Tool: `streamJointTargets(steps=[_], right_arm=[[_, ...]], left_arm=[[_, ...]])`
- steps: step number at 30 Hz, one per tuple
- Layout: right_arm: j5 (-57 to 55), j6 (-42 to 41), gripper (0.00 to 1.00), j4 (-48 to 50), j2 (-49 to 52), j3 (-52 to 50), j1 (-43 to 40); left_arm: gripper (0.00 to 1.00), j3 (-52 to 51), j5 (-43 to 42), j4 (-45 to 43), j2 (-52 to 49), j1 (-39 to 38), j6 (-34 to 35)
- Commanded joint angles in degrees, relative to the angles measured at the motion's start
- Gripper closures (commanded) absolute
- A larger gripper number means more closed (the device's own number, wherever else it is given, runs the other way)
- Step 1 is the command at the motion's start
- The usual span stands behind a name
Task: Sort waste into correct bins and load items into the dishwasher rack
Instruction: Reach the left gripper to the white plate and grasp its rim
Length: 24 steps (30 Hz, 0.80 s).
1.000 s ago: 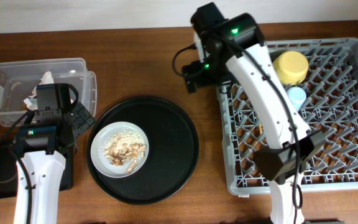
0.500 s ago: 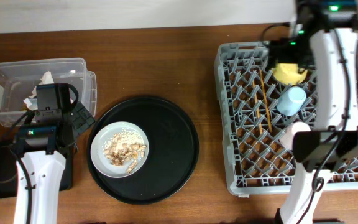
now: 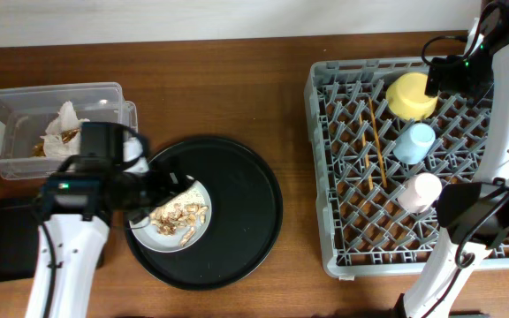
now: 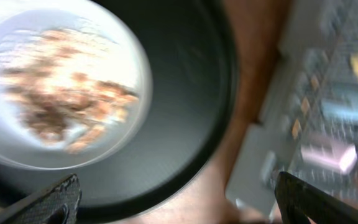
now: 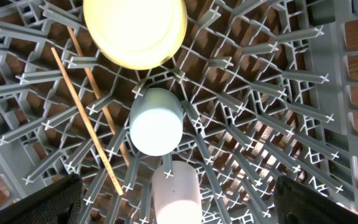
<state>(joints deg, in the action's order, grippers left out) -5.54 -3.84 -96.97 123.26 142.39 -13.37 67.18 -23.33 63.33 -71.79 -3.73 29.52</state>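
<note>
My left gripper will go down onto the plate's rim on the side toward the dishwasher rack next, because the bare black tray leaves room for a finger there.
The round grey-white plate (image 3: pixel 153 237) sits on a round black tray, heaped with beige-brown food scraps (image 3: pixel 177 215). My left gripper (image 3: pixel 168 184) hovers open over the plate's upper edge. The left wrist view is blurred, with the plate (image 4: pixel 126 62), scraps (image 4: pixel 61 106) and open left gripper (image 4: pixel 179 205) in it. In the dishwasher rack (image 3: pixel 484 256) lie the yellow bowl (image 3: pixel 411 95), light-blue cup (image 3: pixel 414 141), pink cup (image 3: pixel 421 192) and chopsticks (image 3: pixel 374 141). My right gripper (image 3: pixel 437 78) hangs open and empty above the bowl (image 5: pixel 135 31), over the blue cup (image 5: pixel 156 121) and pink cup (image 5: pixel 178 193).
The clear tub (image 3: pixel 7 106) at the far left holds white napkins (image 3: pixel 64 119) and a gold-brown wrapper (image 3: pixel 53 141). A shallow black tray (image 3: pixel 3 243) lies in front of it. The round black tray (image 3: pixel 246 203) fills the middle of the wooden table.
My left gripper has swung right from beside the tub to over the plate. The right arm has crossed from the rack's left side to its far right corner, uncovering the chopsticks.
</note>
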Motion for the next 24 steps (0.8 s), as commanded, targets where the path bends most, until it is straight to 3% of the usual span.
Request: streamJointTargets(steps=[1, 5, 7, 8, 12, 14, 19, 24], right_arm=[[-0.1, 0.4, 0.02, -0.2, -2.0, 1.0, -0.2], [-0.1, 0.4, 0.02, -0.1, -2.0, 1.0, -0.2], [-0.1, 0.4, 0.02, -0.1, -2.0, 1.0, -0.2], [-0.1, 0.4, 0.02, -0.1, -2.0, 1.0, -0.2], [-0.1, 0.4, 0.02, -0.1, -2.0, 1.0, -0.2], [-0.1, 0.4, 0.02, -0.1, -2.0, 1.0, -0.2], [-0.1, 0.4, 0.02, -0.1, -2.0, 1.0, -0.2], [-0.1, 0.4, 0.02, -0.1, -2.0, 1.0, -0.2]], left_arm=[[0.01, 0.1, 5.5, -2.7, -0.6, -11.0, -1.8], [0.02, 0.3, 14.1, -2.8, -7.1, -19.8, -0.2], [0.11, 1.3, 16.4, -2.7, -12.2, -22.3, -0.2], [0.17, 3.0, 19.7, -2.0, -15.8, -23.6, -0.2], [0.18, 9.9, 34.6, 0.6, -26.1, -26.3, 1.3], [0.24, 11.8, 35.8, 0.5, -30.4, -26.1, 1.3], [0.53, 12.0, 35.6, -1.4, -38.6, -25.3, 7.9], [0.54, 11.9, 34.8, -3.0, -42.3, -25.3, 14.3]])
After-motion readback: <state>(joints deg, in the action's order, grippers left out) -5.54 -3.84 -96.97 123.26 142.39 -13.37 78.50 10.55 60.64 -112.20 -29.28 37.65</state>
